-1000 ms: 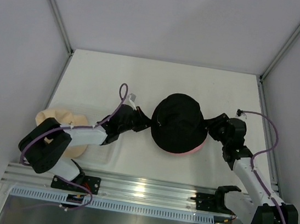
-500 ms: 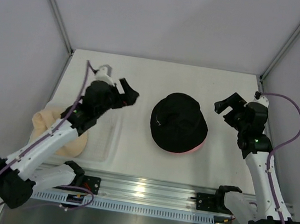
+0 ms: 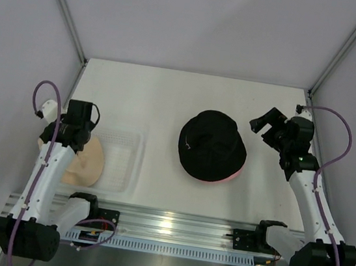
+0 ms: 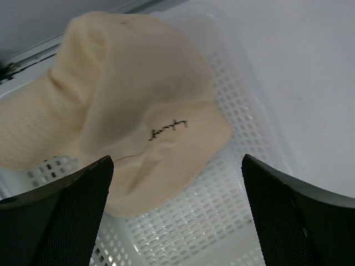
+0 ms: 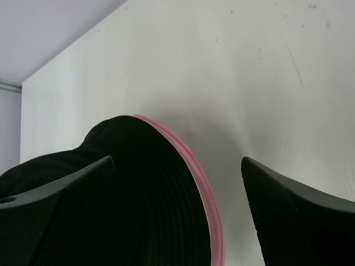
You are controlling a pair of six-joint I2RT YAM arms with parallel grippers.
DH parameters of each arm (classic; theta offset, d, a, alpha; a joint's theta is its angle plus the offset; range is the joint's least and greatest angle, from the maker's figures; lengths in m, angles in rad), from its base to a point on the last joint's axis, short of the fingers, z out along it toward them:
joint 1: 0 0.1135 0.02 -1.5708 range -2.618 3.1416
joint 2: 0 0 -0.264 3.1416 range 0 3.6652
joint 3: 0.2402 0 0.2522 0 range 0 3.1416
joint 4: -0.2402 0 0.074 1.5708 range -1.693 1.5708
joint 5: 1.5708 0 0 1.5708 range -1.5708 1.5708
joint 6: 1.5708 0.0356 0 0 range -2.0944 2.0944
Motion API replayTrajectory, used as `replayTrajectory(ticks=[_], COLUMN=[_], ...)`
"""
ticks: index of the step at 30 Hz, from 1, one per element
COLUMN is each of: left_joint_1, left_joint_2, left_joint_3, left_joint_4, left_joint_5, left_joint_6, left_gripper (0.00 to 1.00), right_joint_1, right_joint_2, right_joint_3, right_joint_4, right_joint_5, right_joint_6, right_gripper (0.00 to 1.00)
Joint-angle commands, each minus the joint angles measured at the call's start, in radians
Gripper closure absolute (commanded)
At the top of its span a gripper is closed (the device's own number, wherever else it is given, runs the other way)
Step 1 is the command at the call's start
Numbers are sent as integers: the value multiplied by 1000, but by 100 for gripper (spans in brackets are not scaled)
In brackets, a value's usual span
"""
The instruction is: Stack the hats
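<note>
The beige hat's top (image 4: 108,133) bulges into a fold below it, so I should lower my open left gripper onto that fold, toward the left in the wrist view.
A black hat (image 3: 212,147) lies at the middle of the table on top of pink hats, whose rims (image 3: 226,179) peek out at its near right side. In the right wrist view the black hat (image 5: 111,194) and the pink rims (image 5: 209,194) lie below my open, empty right gripper (image 5: 177,160). From above, the right gripper (image 3: 263,123) hangs apart from the stack, to its right. A beige hat (image 4: 138,94) with small dark script rests partly in the clear tray (image 4: 238,183). My left gripper (image 4: 175,163) hovers open above the beige hat (image 3: 87,164), touching nothing.
The clear perforated tray (image 3: 122,155) sits at the left of the table, near the front rail (image 3: 165,226). Grey walls with metal posts close in the left, right and back sides.
Both grippers let go of the black hat's brim and opened. The left arm swung left to above the beige hat and tray. The right arm drew back to the right.
</note>
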Motion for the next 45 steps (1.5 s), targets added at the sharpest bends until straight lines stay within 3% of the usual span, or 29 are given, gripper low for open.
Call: replayTrajectory(ticks=[1, 7, 11, 15, 19, 20, 23, 27, 29, 31, 32, 36, 40, 45], left_joint_1=[87, 147, 178, 212, 231, 235, 236, 235, 235, 235, 235, 224, 166, -38], left_joint_2=[-37, -10, -4, 10, 58, 64, 53, -63, -170, -238, -296, -303, -280, -179], left_joint_3=[-25, 2, -22, -133, -122, -116, -93, -15, 34, 47, 51, 137, 141, 162], left_joint_4=[-117, -169, -66, 107, 127, 123, 97, 112, 139, 213, 237, 270, 419, 623], left_joint_5=[-119, -185, -175, -82, -55, -52, -36, 101, 280, 434, 591, 813, 931, 956], left_joint_6=[-116, -131, -67, 54, 96, 97, 93, 221, 310, 359, 388, 366, 297, 228], left_gripper=[1, 6, 10, 24, 33, 38, 79, 92, 99, 99, 99, 99, 99, 99], right_joint_1=[-9, -17, -20, -22, -20, -20, -20, -20, -20, -22, -22, -22, -20, -20], right_joint_2=[40, 87, 104, 109, 106, 101, 95, 84, 80, 77, 78, 78, 46, 11], right_joint_3=[0, 7, 7, 23, 40, 41, 50, 73, 83, 92, 112, 170, 210, 239], right_joint_4=[78, 121, 141, 141, 154, 160, 170, 184, 204, 224, 227, 238, 261, 333], right_joint_5=[-91, -174, -184, -202, -199, -197, -187, -197, -208, -214, -225, -286, -317, -389], right_joint_6=[-1, 28, 40, 49, 65, 69, 86, 91, 89, 91, 94, 94, 94, 253], right_gripper=[1, 1, 1, 1, 1, 1, 1, 1, 1, 0, 0, 1, 1, 1])
